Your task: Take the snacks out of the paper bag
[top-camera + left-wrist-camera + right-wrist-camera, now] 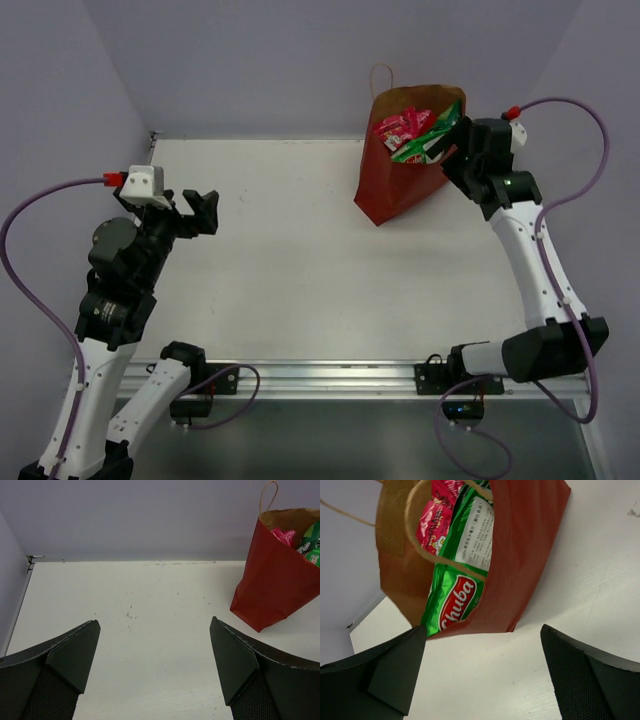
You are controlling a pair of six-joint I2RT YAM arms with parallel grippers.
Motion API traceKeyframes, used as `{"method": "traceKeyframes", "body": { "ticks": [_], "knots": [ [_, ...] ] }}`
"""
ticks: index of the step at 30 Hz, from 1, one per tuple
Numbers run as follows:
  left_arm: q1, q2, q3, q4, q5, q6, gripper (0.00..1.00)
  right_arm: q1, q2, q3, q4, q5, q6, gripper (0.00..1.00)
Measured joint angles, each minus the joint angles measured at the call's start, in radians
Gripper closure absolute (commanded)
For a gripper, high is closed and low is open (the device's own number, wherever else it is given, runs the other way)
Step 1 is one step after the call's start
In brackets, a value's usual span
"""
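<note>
The paper bag's rim beside the green chip bag [432, 140] faces the open fingers of the robot's right gripper, so the right gripper needs to go left in the top view, onto that rim, next.
The reddish-brown paper bag [400, 180] stands at the table's far right, leaning, with its mouth open. Red candy bags [398, 124] and a green chip bag [432, 140] stick out of its top. My right gripper [452, 150] is open, right at the bag's mouth on its right side. In the right wrist view the paper bag [530, 555] fills the top, with the green chip bag and its red logo [454, 600] and a red packet [436, 517] inside; the right gripper [482, 672] holds nothing. My left gripper [198, 212] is open and empty at the left, far from the bag [272, 585].
The white table [280, 260] is walled by lavender panels at the back and sides. A metal rail [320, 378] runs along the near edge. A twine handle [380, 75] loops above the bag, and another handle [437, 560] crosses the bag's mouth.
</note>
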Motion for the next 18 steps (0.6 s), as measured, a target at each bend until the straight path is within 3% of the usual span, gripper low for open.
{"method": "traceKeyframes", "body": {
  "ticks": [11, 18],
  "knots": [
    [0.0, -0.002, -0.016, -0.008, 0.008, 0.001, 0.0, 0.0, 0.304, 0.199, -0.051, 0.089, 0.203, 0.19],
    [0.0, -0.003, -0.022, -0.007, 0.008, 0.002, 0.0, 0.0, 0.327, 0.181, -0.065, 0.085, 0.243, 0.42]
  ]
}}
